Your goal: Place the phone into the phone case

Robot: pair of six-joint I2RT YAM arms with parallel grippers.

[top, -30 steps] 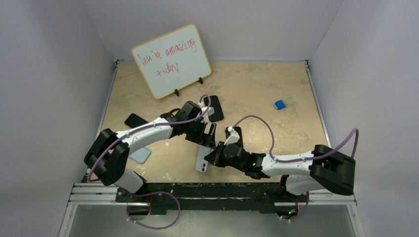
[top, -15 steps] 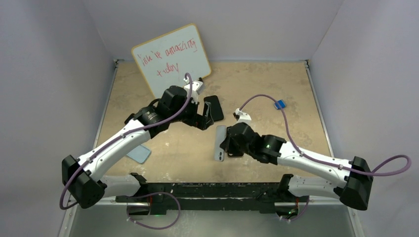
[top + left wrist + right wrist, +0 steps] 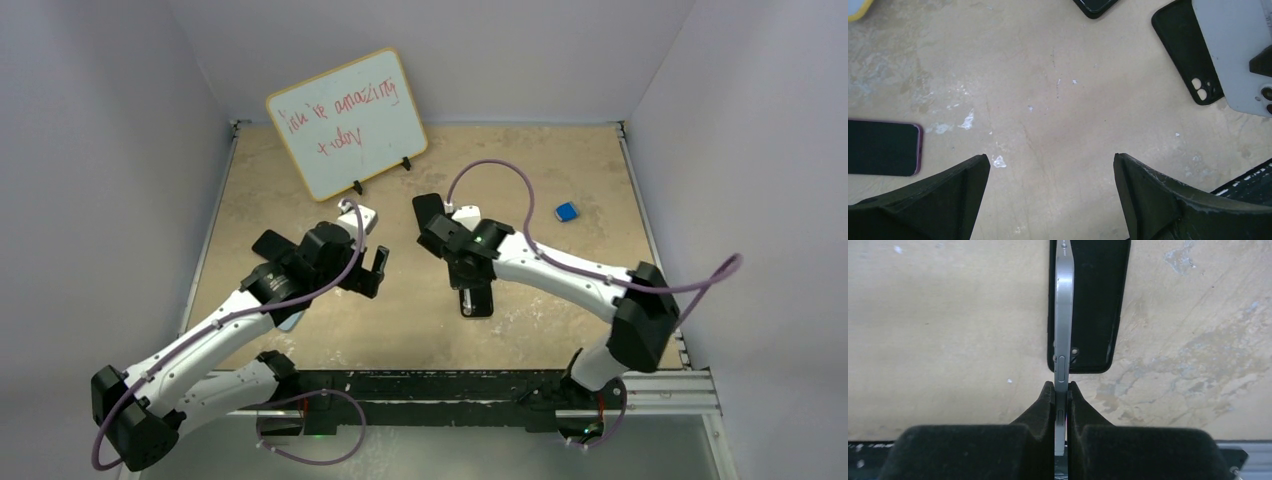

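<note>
My right gripper should next move lower and slightly outward, releasing the phone on top of the open case, which lies beneath it.
The silver phone [image 3: 1063, 315] stands on its long edge, pinched in my right gripper [image 3: 1062, 385]. The black phone case [image 3: 1098, 305] lies open-side up on the table directly under and beyond it. In the top view the right gripper [image 3: 474, 290] points down over the case [image 3: 483, 306] at mid-table. The left wrist view shows the case [image 3: 1180, 55] with the phone [image 3: 1228, 50] against its right side. My left gripper [image 3: 378, 268] is open and empty, to the left of the case; its jaws [image 3: 1051, 160] frame only bare table.
A whiteboard [image 3: 347, 122] leans at the back left. A small blue object [image 3: 567, 211] lies at the right. A black phone [image 3: 272, 243] lies left of my left arm. A dark phone with a purple rim [image 3: 883, 147] lies nearby. The metal rail [image 3: 420, 385] runs along the near edge.
My right gripper has lifted the phone off the table, turned it on edge and brought it over the case. My left gripper has drawn back to the left, open.
</note>
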